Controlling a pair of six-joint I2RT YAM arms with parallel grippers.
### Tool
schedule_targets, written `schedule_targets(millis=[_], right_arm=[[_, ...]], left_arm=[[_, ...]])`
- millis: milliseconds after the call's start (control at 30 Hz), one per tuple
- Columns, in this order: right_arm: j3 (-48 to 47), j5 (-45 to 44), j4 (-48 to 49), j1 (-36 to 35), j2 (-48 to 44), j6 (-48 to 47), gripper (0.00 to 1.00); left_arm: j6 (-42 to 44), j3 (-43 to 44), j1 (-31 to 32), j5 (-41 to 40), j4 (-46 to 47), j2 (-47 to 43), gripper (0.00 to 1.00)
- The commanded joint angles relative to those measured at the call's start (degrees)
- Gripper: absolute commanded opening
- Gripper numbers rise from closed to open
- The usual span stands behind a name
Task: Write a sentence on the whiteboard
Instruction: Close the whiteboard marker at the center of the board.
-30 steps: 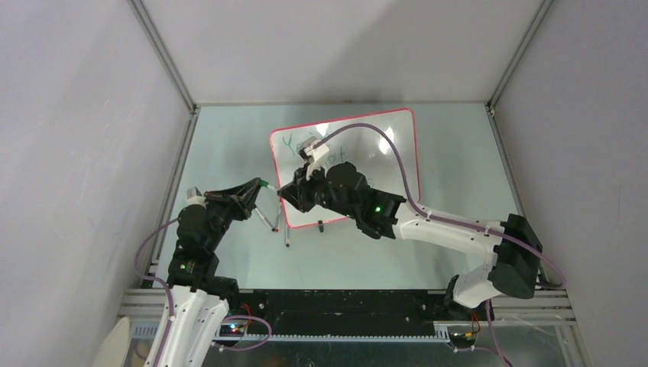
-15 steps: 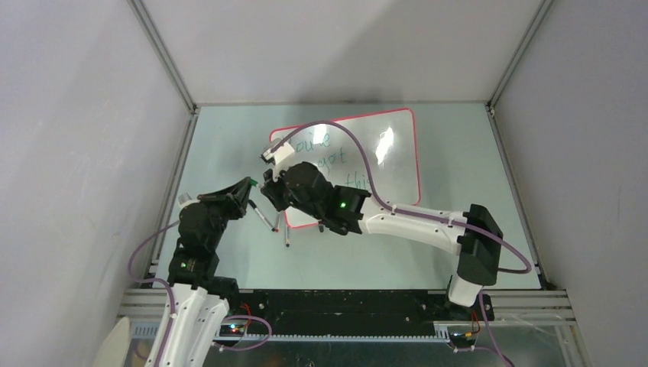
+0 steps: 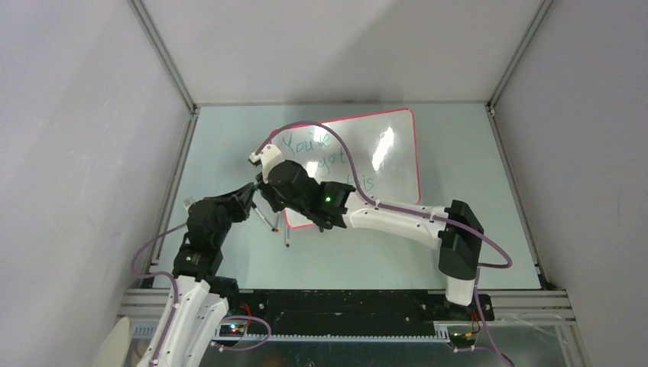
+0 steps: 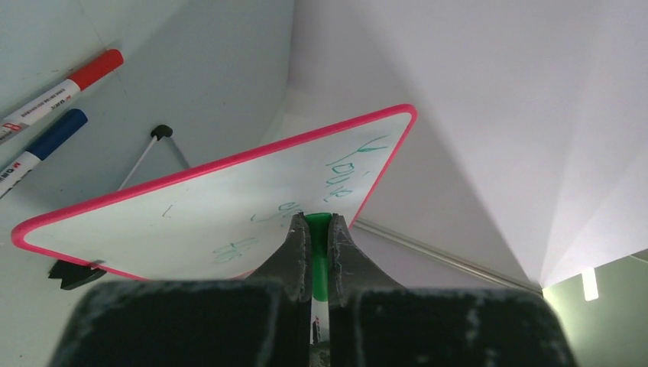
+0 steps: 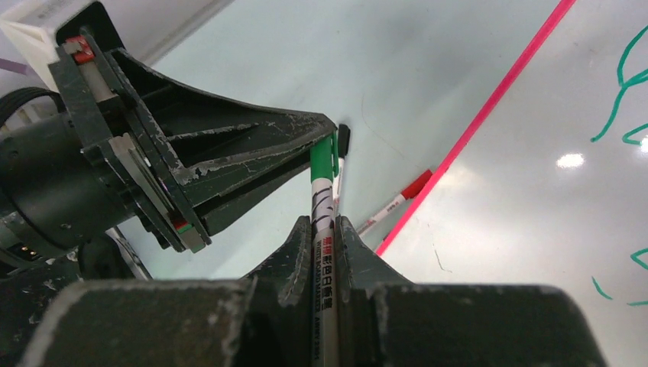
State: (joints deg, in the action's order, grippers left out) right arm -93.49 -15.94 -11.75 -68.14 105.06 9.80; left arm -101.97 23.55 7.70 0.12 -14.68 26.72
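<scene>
The spot on the tabletop [image 3: 257, 224] beside the black-capped marker lies below my left gripper, so it should next move back and down and release the green cap there.
The whiteboard [image 3: 382, 164] lies tilted at the back of the table, and it also shows in the left wrist view [image 4: 191, 206]. The sentence [image 3: 306, 143] is in teal-green stepped lines near the board's left end; it also shows in the left wrist view [image 4: 348, 172]. My right gripper [image 3: 261, 191] is shut on a white marker [image 5: 324, 252] just off the board's left edge. My left gripper [image 3: 251, 187] meets it tip to tip and is shut on the marker's green cap [image 4: 319, 252]. The cap [image 5: 322, 160] sits on the marker's end.
A red-capped marker [image 4: 65, 88] and a blue-capped marker [image 4: 42, 141] lie on the table left of the board, below the grippers [image 3: 267, 219]. A black clip foot [image 3: 320, 225] sticks out from the board's near edge. Grey walls close in the sides and back.
My right arm moved a little left, with the marker already at my left gripper. The writing is now uncovered. The left gripper lowered slightly.
</scene>
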Motion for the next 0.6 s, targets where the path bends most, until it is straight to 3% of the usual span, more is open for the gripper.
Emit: schedule_targets(millis=[0,400,433,500,567], right_arm=[[-7.2,-0.7,-0.4,1.2,5.5,0.2,0.00],[-8.3,1.0,-4.4,2.1,5.9,0.8,0.00],[-8.0,2.6,-4.4,2.2,5.6,0.9,0.03],[-6.2,4.7,-3.0,2.5,4.3,1.5,0.34],[-3.4,5.7,-0.7,2.6,2.4,2.0,0.47]], left_arm=[[1.9,-1.0,3.9,14.3,3.7,-0.5,0.00],[2.4,-3.2,3.8,14.3,4.2,-0.6,0.00],[2.5,-3.2,3.8,13.6,3.7,-0.7,0.00],[2.9,-4.0,3.6,12.6,2.4,-0.9,0.00],[2.9,-5.3,3.3,12.2,2.5,-0.7,0.00]])
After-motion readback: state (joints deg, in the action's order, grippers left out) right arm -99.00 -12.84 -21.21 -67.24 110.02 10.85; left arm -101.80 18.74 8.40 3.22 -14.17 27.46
